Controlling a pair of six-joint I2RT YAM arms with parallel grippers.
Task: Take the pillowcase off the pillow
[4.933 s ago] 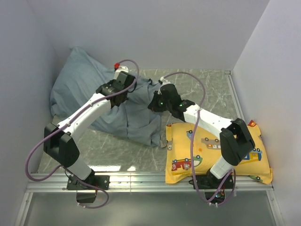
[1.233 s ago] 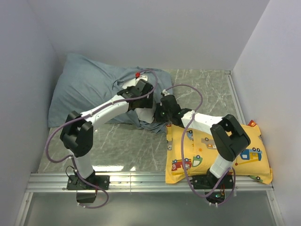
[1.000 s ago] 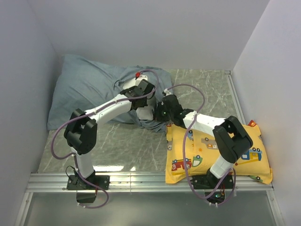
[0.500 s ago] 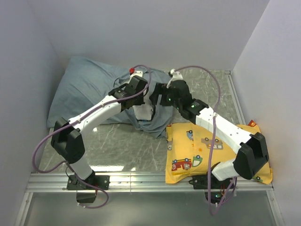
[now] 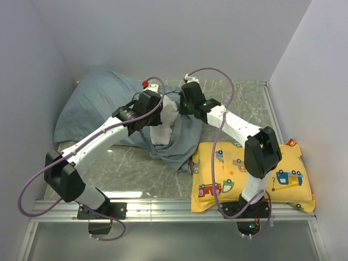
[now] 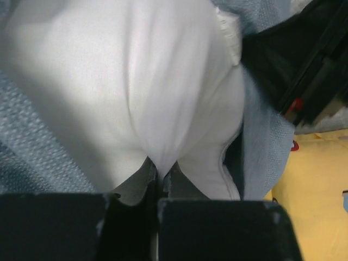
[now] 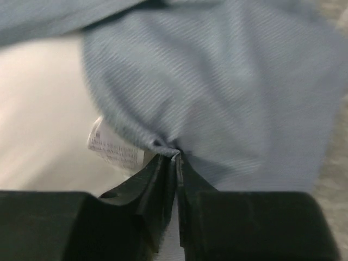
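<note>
The bulk of the pillow is inside and the opening's far edge (image 5: pixel 173 90) lies outward. I need to lift the pillow with my left gripper, carry it outward, and lower it to let go at that edge.
The pillowcase (image 5: pixel 92 106) lies at the back left, showing its plain dusty blue-grey side, with its open end bunched toward the middle (image 5: pixel 185 138). The white pillow (image 5: pixel 162 122) pokes out of that opening. My left gripper (image 6: pixel 159 175) is shut on a pinched fold of the white pillow (image 6: pixel 136 81). My right gripper (image 7: pixel 175 157) is shut on a gathered fold of the blue-grey pillowcase (image 7: pixel 228 81), beside the pillow's white label (image 7: pixel 111 144). In the top view both gripper heads meet over the opening, left (image 5: pixel 142 109), right (image 5: pixel 187 100).
A yellow pillow with cartoon vehicles (image 5: pixel 255 176) lies at the front right, under the right arm. The marble table (image 5: pixel 136 174) is walled at the back and both sides. A metal rail (image 5: pixel 163 209) runs along the front edge.
The right arm has shifted back. More white pillow shows at the opening, and the pillowcase's open end has spread toward the yellow pillow.
</note>
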